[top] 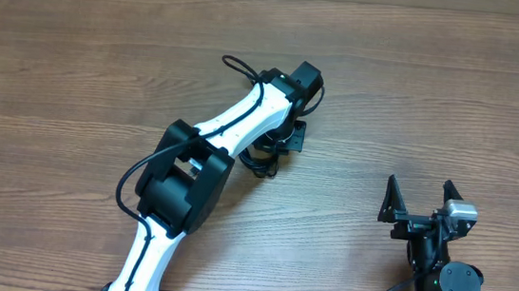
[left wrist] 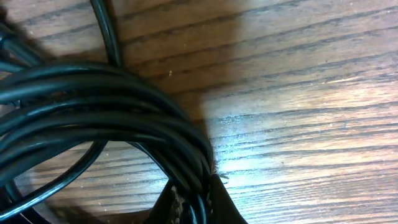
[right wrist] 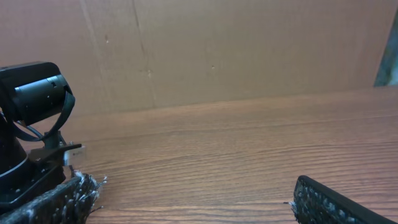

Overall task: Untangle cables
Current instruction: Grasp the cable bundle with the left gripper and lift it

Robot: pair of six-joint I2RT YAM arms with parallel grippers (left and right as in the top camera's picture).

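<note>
The left gripper will lift its cable pieces off the table and tilt over the looped heap, and then it will let go of them.
The cables are a bunch of thin black cords lying on the wooden table. In the overhead view most of the bunch is hidden under my left arm, with only a dark clump showing beside it. My left gripper is down at the bunch. In the left wrist view its two fingers are closed on several cable strands. My right gripper is open and empty at the front right, far from the cables. Its fingertips show wide apart over bare wood.
The wooden table spreads all round. A cardboard wall stands behind the table's far edge. The left arm's own black wire loops beside its elbow. The left arm's gripper body shows at the left of the right wrist view.
</note>
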